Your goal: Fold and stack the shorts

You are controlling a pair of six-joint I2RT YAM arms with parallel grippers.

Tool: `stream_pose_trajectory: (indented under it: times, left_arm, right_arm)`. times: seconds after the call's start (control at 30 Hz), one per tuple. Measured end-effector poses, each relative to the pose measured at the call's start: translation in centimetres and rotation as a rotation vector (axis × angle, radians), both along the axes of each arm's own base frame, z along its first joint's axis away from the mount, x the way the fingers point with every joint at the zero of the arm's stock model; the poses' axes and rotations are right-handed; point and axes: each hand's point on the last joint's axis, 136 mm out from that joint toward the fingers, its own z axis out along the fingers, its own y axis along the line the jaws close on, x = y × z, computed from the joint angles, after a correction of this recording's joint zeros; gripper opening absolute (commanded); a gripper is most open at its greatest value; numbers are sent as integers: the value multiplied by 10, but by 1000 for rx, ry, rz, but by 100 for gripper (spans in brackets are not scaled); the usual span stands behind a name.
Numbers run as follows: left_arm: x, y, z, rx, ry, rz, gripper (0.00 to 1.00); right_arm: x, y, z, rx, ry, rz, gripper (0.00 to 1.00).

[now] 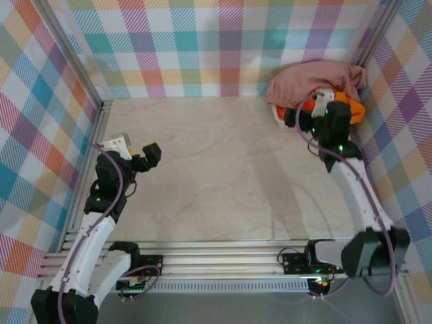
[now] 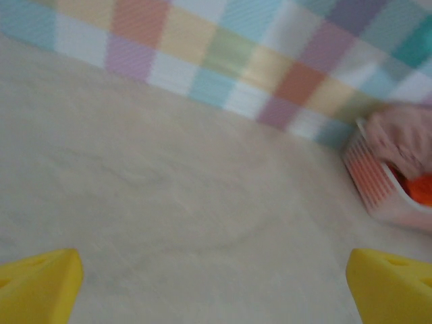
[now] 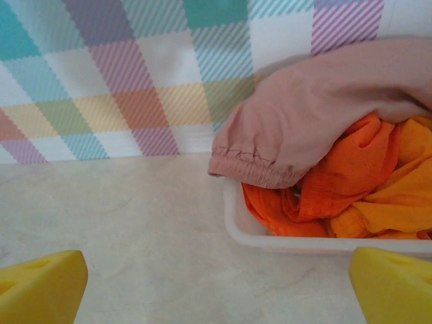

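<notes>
My right gripper will next reach outward and down onto the pink shorts' near edge by the gathered waistband, because that edge is below and outward of its fingers.
Three shorts lie heaped in a white basket at the far right corner. The dusty pink shorts lie on top, and their gathered waistband hangs over the rim. Bright orange shorts and lighter yellow-orange shorts are bunched beneath. From above, the pink shorts cover most of the orange shorts. My right gripper hovers at the basket's near edge, open and holding nothing, its yellow fingertips wide apart. My left gripper is at the left side, open over bare table, yellow fingertips spread.
The beige tabletop is enclosed by plaid walls at the back and both sides. The basket with the pink shorts is far to the right in the left wrist view. An aluminium rail runs along the near edge.
</notes>
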Motion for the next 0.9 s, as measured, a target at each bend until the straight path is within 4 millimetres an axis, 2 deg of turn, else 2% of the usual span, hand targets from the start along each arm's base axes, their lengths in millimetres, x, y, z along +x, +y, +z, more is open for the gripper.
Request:
stream_pose_trajectory:
  times: [0.07,0.17,0.37,0.57,0.9]
  left_arm:
    - [-6,-11,-8,-27,45,-63,100]
    - [-17,-26,-18,-74,109,-144,100]
    - [-33,-41,-33,-131,205,-228,100]
    - [-40,-46,-34,-160,228,-251,100]
    - [-42,-46,-36,-165,248,-249,100]
  right_arm:
    - [26,-1,-1,3,43,-28,95]
    - [62,-6,-16,11,124,-81,93]
    - [120,-15,-58,10,265,-182,88]
    - [149,-22,-86,4,348,-246,82]
    - [165,-27,-113,32,414,-315,69]
